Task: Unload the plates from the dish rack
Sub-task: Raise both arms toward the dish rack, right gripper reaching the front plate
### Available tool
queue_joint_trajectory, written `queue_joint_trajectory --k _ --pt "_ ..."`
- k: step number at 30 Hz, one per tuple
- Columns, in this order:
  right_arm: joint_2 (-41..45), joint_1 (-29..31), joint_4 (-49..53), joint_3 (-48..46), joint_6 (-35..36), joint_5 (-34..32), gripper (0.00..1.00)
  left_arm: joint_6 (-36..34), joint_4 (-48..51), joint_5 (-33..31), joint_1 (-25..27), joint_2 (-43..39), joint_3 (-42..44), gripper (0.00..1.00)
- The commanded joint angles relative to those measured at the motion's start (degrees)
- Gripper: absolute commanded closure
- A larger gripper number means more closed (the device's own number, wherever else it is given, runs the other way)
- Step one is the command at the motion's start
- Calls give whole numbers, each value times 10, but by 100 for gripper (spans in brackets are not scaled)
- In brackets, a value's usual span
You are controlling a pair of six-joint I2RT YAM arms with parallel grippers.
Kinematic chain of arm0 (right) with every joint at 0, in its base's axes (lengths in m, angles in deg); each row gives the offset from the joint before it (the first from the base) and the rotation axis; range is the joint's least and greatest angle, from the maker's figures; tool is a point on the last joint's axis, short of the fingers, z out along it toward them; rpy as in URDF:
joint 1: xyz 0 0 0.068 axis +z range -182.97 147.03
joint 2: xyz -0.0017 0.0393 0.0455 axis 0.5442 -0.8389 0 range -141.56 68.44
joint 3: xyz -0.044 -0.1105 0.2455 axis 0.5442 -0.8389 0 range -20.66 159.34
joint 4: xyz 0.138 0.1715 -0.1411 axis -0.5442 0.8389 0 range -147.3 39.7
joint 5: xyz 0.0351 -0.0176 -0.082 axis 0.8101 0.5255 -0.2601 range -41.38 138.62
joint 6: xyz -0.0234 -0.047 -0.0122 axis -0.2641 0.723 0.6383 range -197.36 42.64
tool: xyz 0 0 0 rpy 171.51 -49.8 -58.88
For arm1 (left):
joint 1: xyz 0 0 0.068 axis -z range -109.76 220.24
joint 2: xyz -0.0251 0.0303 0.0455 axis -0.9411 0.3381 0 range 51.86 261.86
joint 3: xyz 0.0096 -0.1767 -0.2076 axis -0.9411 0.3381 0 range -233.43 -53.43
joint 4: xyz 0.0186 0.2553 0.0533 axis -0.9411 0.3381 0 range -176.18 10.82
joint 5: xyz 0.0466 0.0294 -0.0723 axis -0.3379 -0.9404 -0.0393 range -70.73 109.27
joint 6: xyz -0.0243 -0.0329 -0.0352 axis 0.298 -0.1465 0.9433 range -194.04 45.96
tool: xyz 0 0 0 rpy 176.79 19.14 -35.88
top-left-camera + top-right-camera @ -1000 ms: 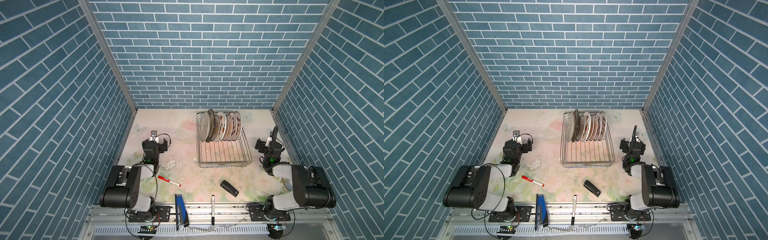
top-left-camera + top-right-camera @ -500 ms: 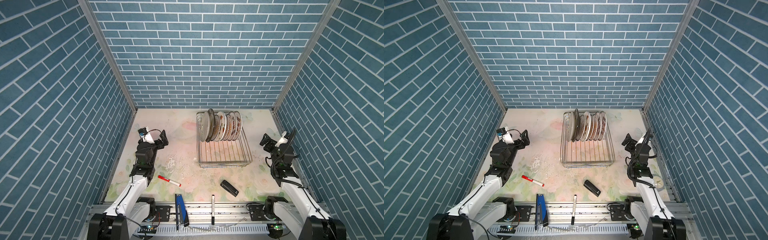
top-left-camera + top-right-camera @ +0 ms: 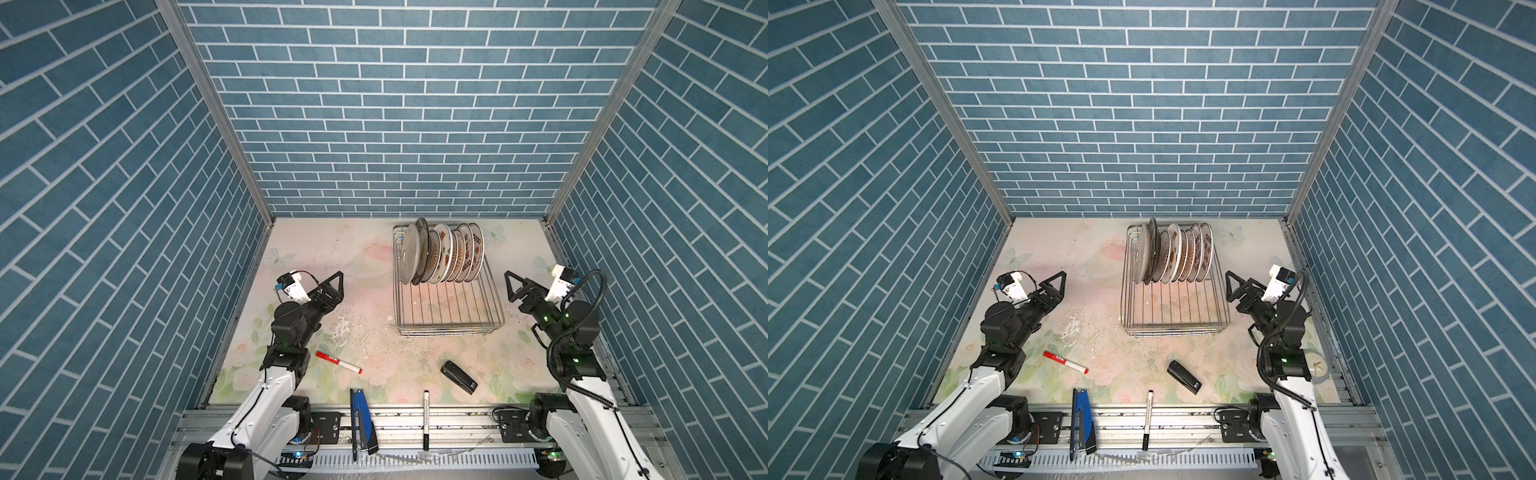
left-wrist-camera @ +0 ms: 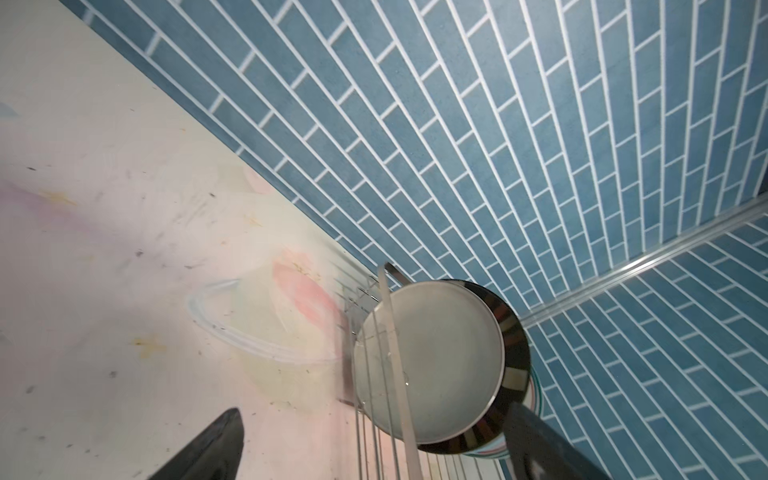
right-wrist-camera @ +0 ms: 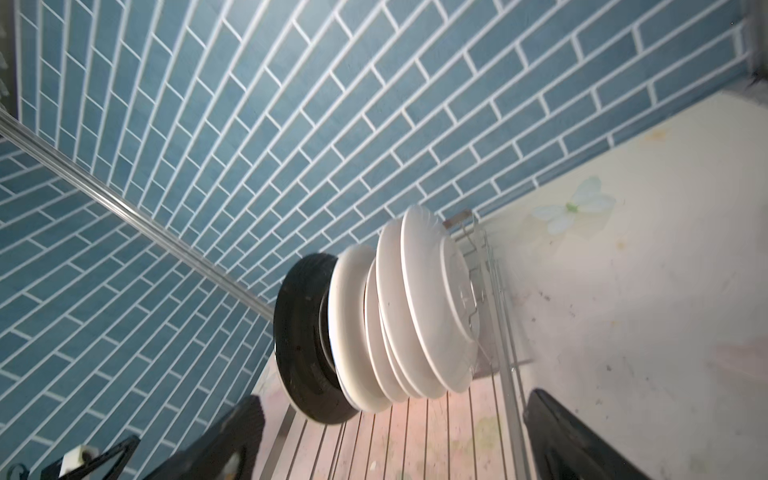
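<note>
My right gripper swings outward over the white plates and onto the upper rim of the black plate (image 3: 426, 235) (image 5: 281, 324) next, since it stands outward of my gripper beyond them.
Several plates (image 3: 440, 257) (image 3: 1177, 257) stand on edge in a row at the far end of the dish rack (image 3: 451, 330) (image 3: 1175, 328), a silver wire basket. The nearest plate on the left shows a greyish upper face (image 4: 432, 365) with a dark-rimmed one behind it. From the right, white undersides (image 5: 415, 307) and the dark-rimmed plate (image 5: 299, 345) show. My left gripper (image 3: 337, 286) (image 3: 1061, 286) (image 4: 374, 415) hovers left of the rack, open and empty. My right gripper (image 3: 512, 286) (image 3: 1231, 286) (image 5: 395, 399) hovers right of it, open and empty.
A red marker (image 3: 338, 360) lies near the left arm and a black stapler (image 3: 459, 377) in front of the rack. A black pen (image 3: 426, 419) and a blue tool (image 3: 361, 424) lie across the front rail. Blue tiled walls enclose three sides.
Both arms have risen from a folded pose and stretched forward, so each gripper now points at the rack from its side. The plates and rack have not moved.
</note>
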Motion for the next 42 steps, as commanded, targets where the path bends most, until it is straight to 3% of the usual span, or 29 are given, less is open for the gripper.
queue_joint_trajectory --k 1,6,10,18,25,29,35,38,42 --pt "-31 79 77 89 65 -42 1 -29 -14 28 41 -5 -25 0" --pt "-136 190 173 209 137 -152 1 -87 56 -18 115 1 -74 0" --pt "-245 245 207 304 163 -200 1 -109 46 -4 156 34 -105 0" --pt "-415 342 272 476 224 -365 16 -111 4 4 179 103 -139 0" --pt "-524 368 306 594 244 -414 31 -112 9 19 180 159 -177 0" --pt "-561 369 313 630 250 -422 46 -101 -17 34 182 187 -184 0" --pt "-605 370 309 659 247 -429 56 -121 47 17 187 165 -199 0" --pt "-624 370 312 672 246 -434 68 -122 41 11 187 171 -201 0" --pt "-652 378 325 696 254 -489 70 -117 27 34 188 192 -209 0"
